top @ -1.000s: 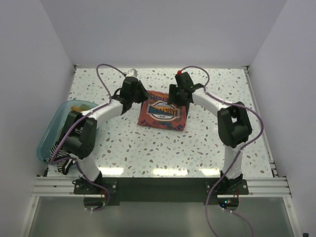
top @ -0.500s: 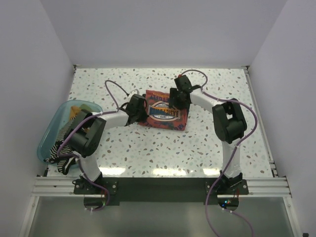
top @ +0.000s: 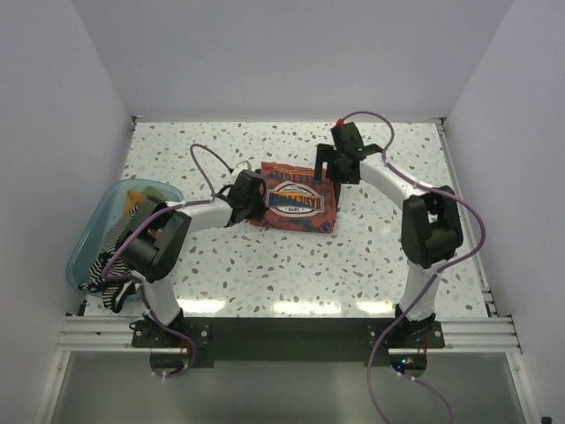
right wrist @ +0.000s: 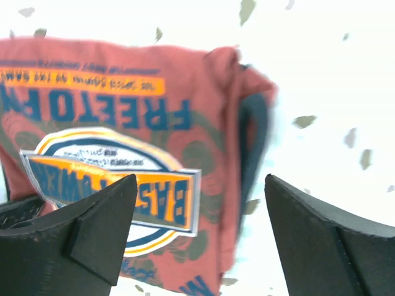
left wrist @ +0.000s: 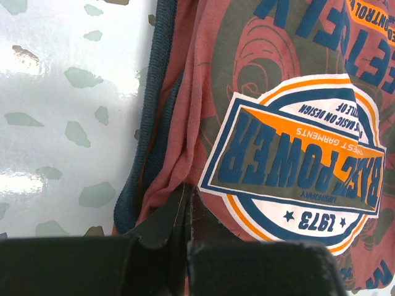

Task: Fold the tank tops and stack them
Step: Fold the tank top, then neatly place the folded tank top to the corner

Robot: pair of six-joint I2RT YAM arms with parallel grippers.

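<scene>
The robot's left gripper already has the tank top's opposite edge in its fingers, so the robot's right gripper needs to come down open next onto the tank top's layered side edge [top: 336,193] [right wrist: 232,163].
A folded rust-red tank top [top: 296,205] with navy trim and a blue-white graphic lies flat at the table's middle. My left gripper [top: 255,196] is low at its left edge. In the left wrist view the left gripper [left wrist: 185,192] is shut, and the red cloth [left wrist: 185,92] bunches into its tips. My right gripper [top: 335,164] hovers over the top's back right corner. Seen from the right wrist, the right gripper [right wrist: 201,179] is wide open and holds nothing, with the tank top [right wrist: 123,111] below it. A striped tank top [top: 109,290] and a mustard one [top: 134,196] lie in the bin.
A translucent teal bin [top: 79,252] sits at the table's left edge, beside the left arm's base. White walls close the table in on three sides. Purple cables loop off both arms.
The left gripper dropped from the back left to the tank top's left edge and shut there. The right gripper lifted off the top, moved back and right, and opened wider.
</scene>
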